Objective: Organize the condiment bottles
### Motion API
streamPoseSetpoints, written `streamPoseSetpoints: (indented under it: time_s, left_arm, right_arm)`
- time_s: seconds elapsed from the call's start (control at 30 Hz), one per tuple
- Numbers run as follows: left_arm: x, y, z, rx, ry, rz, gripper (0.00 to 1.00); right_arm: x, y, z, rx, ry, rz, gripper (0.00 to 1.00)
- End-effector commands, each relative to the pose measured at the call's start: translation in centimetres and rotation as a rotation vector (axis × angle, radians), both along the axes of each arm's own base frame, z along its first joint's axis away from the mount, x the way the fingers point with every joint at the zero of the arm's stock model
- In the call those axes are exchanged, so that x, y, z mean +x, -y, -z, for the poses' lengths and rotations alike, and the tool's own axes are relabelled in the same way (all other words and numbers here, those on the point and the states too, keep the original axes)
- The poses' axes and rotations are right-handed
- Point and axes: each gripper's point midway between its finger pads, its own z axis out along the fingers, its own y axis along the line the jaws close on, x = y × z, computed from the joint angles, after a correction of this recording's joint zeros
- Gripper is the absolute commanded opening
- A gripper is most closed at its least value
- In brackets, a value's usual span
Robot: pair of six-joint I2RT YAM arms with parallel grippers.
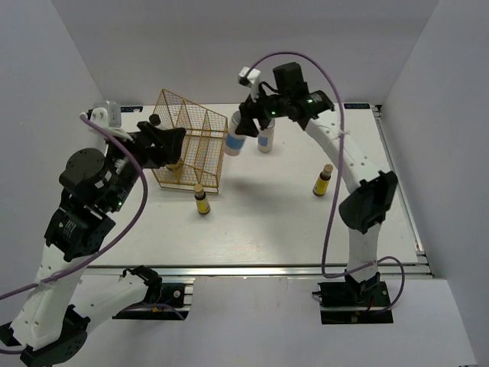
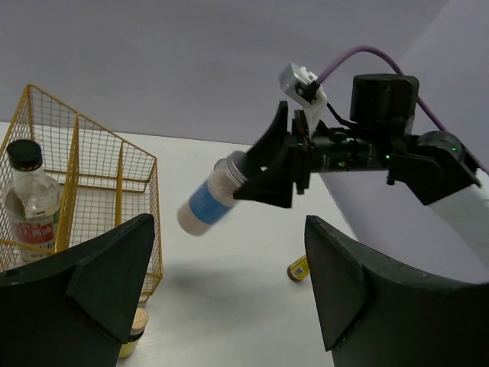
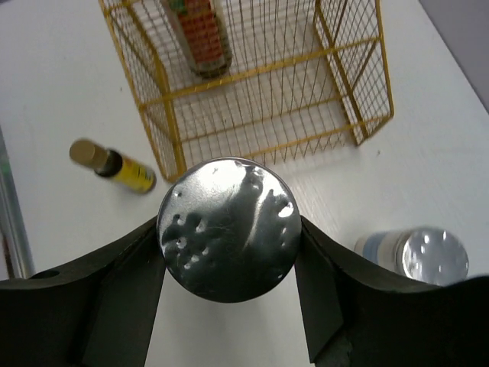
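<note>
My right gripper carries the jar over the rack's bare middle section [image 1: 195, 138], left in the top view, next. Then it turns the jar upright, lowers and releases it.
My right gripper [image 1: 248, 118] is shut on a white, blue-labelled jar [image 1: 235, 141] by its silver lid [image 3: 227, 229] and holds it tilted in the air just right of the gold wire rack [image 1: 191, 145]. The held jar also shows in the left wrist view [image 2: 208, 200]. The second jar [image 1: 266, 138] stands on the table beside it. The clear red-labelled bottle [image 2: 27, 202] stands in the rack's left compartment. One yellow bottle [image 1: 202, 200] stands in front of the rack, the other [image 1: 323, 181] at the right. My left gripper [image 1: 174, 144] is open and empty by the rack's left side.
The rack [image 3: 252, 76] has several wire compartments, all bare but the one with the clear bottle [image 3: 200, 30]. White walls close in the table at the back and both sides. A metal rail [image 1: 252, 269] runs along the near edge.
</note>
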Motion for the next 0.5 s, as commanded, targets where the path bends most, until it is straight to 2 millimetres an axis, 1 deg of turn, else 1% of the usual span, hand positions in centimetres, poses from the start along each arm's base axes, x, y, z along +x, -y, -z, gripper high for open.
streamPoseSetpoints:
  time_s: [0.0,0.03,0.07,0.1,0.13,0.2,0.23,0.27,0.33,0.37,0.43,0.47]
  left_arm:
    - [-0.3,-1.1,1.9,-0.027,-0.059,-0.053,0.89]
    - [-0.3,-1.2,2.1,-0.035,-0.062,-0.059,0.89]
    - [-0.4,-1.3,2.2,-0.042,-0.062,-0.063,0.9]
    - [-0.3,-1.2,2.8,-0.042,-0.074,-0.065,0.9]
    - [-0.3,-1.3,2.8,-0.044,-0.075,-0.068,0.9]
    - [-0.3,-1.3,3.1,-0.041,-0.082,-0.071,0.9]
    - [-0.2,-1.3,3.0,-0.04,-0.081,-0.071,0.9]
    - [-0.2,-1.4,3.1,-0.034,-0.084,-0.076,0.9]
    - [-0.1,-1.4,3.4,-0.025,-0.092,-0.083,0.9]
    - [0.0,-1.6,3.5,-0.021,-0.095,-0.091,0.91]
    - [-0.1,-1.7,3.7,-0.019,-0.098,-0.095,0.91]
    - [-0.1,-1.8,3.9,-0.017,-0.101,-0.097,0.91]
  right_arm:
    - [2.0,-4.1,-7.2,0.188,0.147,0.016,0.0]
    - [2.8,-5.0,-6.6,0.197,0.147,0.019,0.0]
    - [2.9,-5.9,-6.8,0.218,0.149,0.025,0.0]
    - [3.1,-6.5,-7.4,0.238,0.168,0.024,0.0]
    - [3.2,-7.7,-8.1,0.269,0.202,0.021,0.0]
    - [3.1,-8.7,-8.8,0.302,0.226,0.019,0.0]
    - [3.4,-9.1,-9.7,0.332,0.259,0.023,0.0]
    - [3.0,-9.9,-10.1,0.349,0.272,0.014,0.0]
    - [3.0,-10.7,-10.5,0.374,0.284,0.017,0.0]
    - [3.1,-11.3,-11.1,0.398,0.303,0.02,0.0]
    - [3.3,-12.1,-11.0,0.414,0.306,0.027,0.0]
    - [3.1,-12.7,-11.3,0.426,0.316,0.022,0.0]
